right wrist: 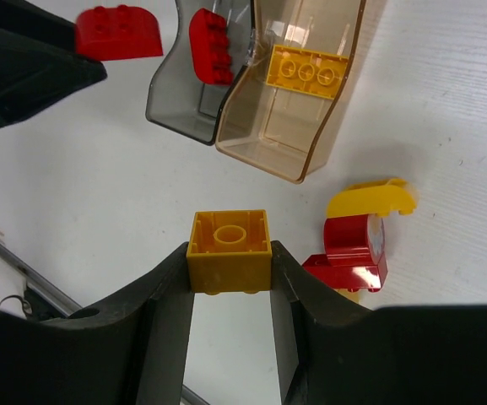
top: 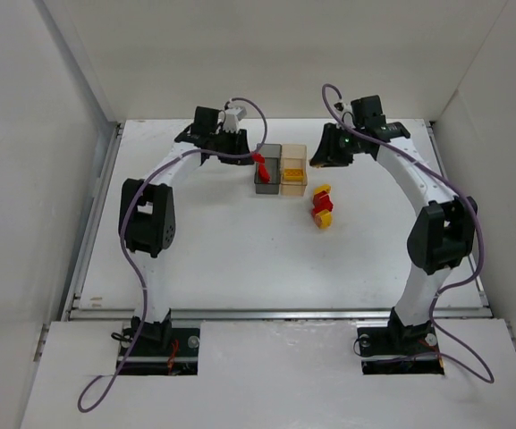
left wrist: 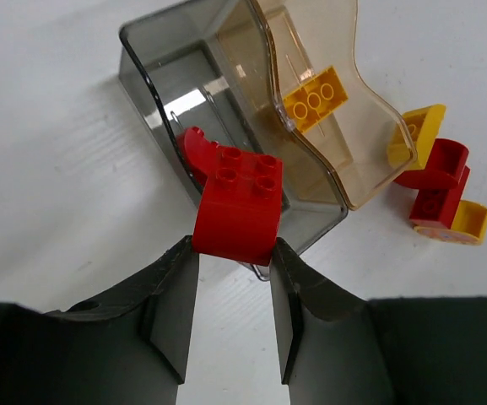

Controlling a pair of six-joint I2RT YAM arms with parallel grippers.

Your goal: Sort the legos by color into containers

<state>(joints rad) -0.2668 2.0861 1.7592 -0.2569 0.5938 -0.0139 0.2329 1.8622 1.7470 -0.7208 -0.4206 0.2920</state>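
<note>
My right gripper should move across and down next and let go of the yellow square brick, because the amber bin is below, to the gripper's left in the top view.
My left gripper [left wrist: 235, 251] is shut on a red brick [left wrist: 237, 202] and holds it by the left side of the smoky grey bin [left wrist: 154, 63], which holds another red brick [left wrist: 194, 148]. The joined amber bin [left wrist: 370, 110] holds a flat yellow brick [left wrist: 315, 99]. My right gripper [right wrist: 230, 257] is shut on a yellow square brick [right wrist: 229, 251], held above the table to the right of the amber bin [right wrist: 277, 143]. In the top view the left gripper [top: 256, 161] is at the grey bin [top: 267, 177] and the right gripper [top: 318, 159] is just right of the amber bin [top: 293, 183].
A small pile of red and yellow bricks [top: 322, 207] lies on the white table right of the bins; it also shows in the right wrist view [right wrist: 357, 245] and the left wrist view [left wrist: 437, 181]. White walls enclose the table on three sides.
</note>
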